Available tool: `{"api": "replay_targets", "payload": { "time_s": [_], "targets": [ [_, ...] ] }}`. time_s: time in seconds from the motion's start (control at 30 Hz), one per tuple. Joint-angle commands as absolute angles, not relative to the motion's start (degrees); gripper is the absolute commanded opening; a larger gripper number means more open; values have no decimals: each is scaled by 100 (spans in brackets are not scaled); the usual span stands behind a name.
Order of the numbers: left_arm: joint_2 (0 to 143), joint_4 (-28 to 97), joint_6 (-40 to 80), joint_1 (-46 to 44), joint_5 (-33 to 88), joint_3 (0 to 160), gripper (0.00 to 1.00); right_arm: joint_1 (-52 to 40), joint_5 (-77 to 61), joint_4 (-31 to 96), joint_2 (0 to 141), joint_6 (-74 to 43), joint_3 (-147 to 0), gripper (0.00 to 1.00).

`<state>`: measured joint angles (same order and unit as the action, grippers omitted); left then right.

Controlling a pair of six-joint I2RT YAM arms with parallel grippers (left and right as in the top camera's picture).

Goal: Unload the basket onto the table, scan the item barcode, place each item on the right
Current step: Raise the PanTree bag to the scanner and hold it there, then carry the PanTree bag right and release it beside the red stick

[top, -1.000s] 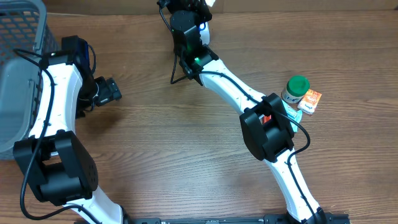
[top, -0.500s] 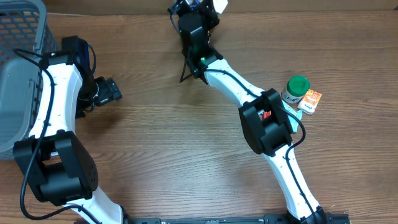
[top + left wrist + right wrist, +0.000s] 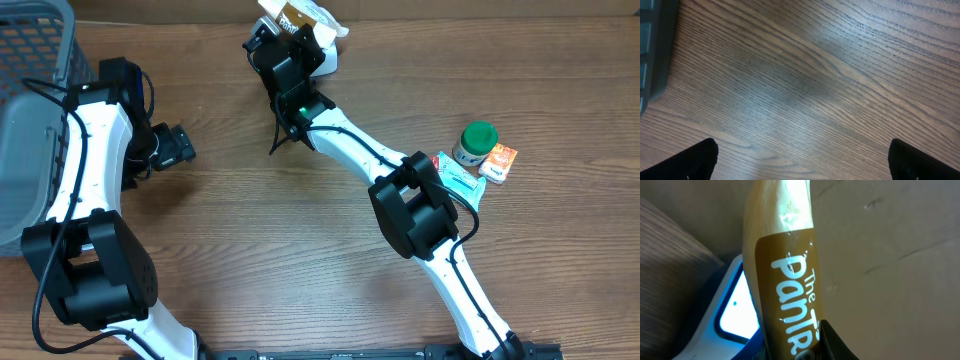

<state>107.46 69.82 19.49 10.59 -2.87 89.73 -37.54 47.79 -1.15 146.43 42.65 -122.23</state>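
My right gripper lifts the pinched packet back and to its right in the overhead view next, then lowers and releases it on bare wood by the teal packet.
A brown-and-gold packet (image 3: 294,15) with white lettering is pinched in my right gripper (image 3: 288,45) at the table's far edge. In the right wrist view the packet (image 3: 782,270) stands upright between the jaws, one black finger (image 3: 837,342) pressing its right side. Just behind and left of it sits the white scanner (image 3: 737,307), its window glowing pale blue; overhead, the scanner (image 3: 326,50) peeks out beside the gripper. My left gripper (image 3: 176,147) hovers low over bare wood at the left, open, nothing between its fingertips (image 3: 695,160).
A grey mesh basket (image 3: 35,60) fills the far left corner, with its edge (image 3: 652,45) near my left gripper. At the right stand a green-capped jar (image 3: 476,143), an orange box (image 3: 499,163) and a teal packet (image 3: 455,175).
My right gripper has swung left along the far edge and turned, bringing the packet's brown face up into the overhead view. The left arm is still.
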Motion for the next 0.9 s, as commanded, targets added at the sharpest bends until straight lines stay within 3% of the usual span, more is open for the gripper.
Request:
{"api": "replay_targets", "payload": {
  "time_s": [0.0, 0.27, 0.57, 0.7, 0.87],
  "targets": [
    [10639, 6980, 1927, 1037, -338, 9048, 100, -3793, 4668, 84, 14599, 3247, -12208, 4],
    [10639, 6978, 1927, 1037, -338, 9048, 100, -3793, 4950, 143, 14499, 2998, -12228, 3],
    [10639, 6980, 1927, 1037, -338, 9048, 100, -3791, 6163, 596, 13096, 2674, -12228, 3],
    [10639, 6978, 1927, 1037, -338, 9048, 100, -3763, 6176, 2711, 12525, 1131, -12226, 3],
    [10639, 6980, 1927, 1037, -338, 9048, 100, -3594, 3896, 6143, 12234, -1002, -12226, 3]
  ]
}}
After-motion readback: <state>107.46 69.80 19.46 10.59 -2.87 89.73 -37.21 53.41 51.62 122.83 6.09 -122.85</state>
